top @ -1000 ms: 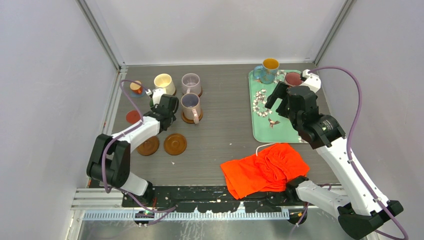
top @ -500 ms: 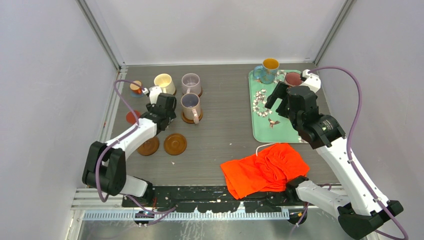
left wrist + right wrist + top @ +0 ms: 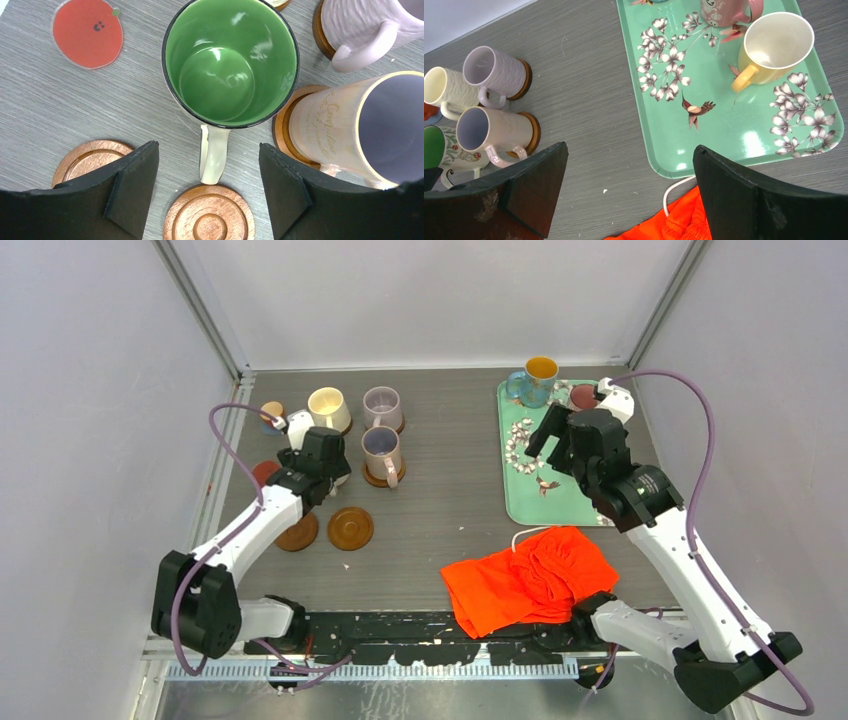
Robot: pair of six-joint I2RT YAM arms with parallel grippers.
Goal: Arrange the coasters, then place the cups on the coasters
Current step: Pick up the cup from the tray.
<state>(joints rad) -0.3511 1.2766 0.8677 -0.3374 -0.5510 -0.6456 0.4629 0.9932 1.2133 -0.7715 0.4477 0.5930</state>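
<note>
The yellow mug's handle [image 3: 745,78] is below my right gripper and to its right in the wrist view, and it points at an angle. I need to move over it, turn to match and go down.
My left gripper [image 3: 207,192] is open, its fingers [image 3: 132,185] apart on either side of the handle of the green-inside cup [image 3: 231,62], touching neither side. This cup stands upright on the table with no coaster showing beneath it. Two bare brown coasters [image 3: 209,217] [image 3: 90,157] lie just near of it and the red-orange coaster [image 3: 87,32] to its left. A lilac-inside cup [image 3: 382,452] and a lilac cup [image 3: 382,407] each sit on brown coasters, beside the cream cup [image 3: 328,407]. A tiny orange cup [image 3: 272,415] stands at the far left. My right gripper [image 3: 629,195] hangs open above the table, holding nothing.
The teal floral tray [image 3: 525,502] at the right carries a blue mug with orange inside [image 3: 535,380], a pink mug [image 3: 724,10] and a yellow mug [image 3: 774,47]. An orange cloth [image 3: 530,580] with a white cord lies near the front. Walls enclose the table.
My left gripper's jaws have spread wide off the green-inside cup's handle, and the left arm has swung slightly left. The right arm has barely moved.
</note>
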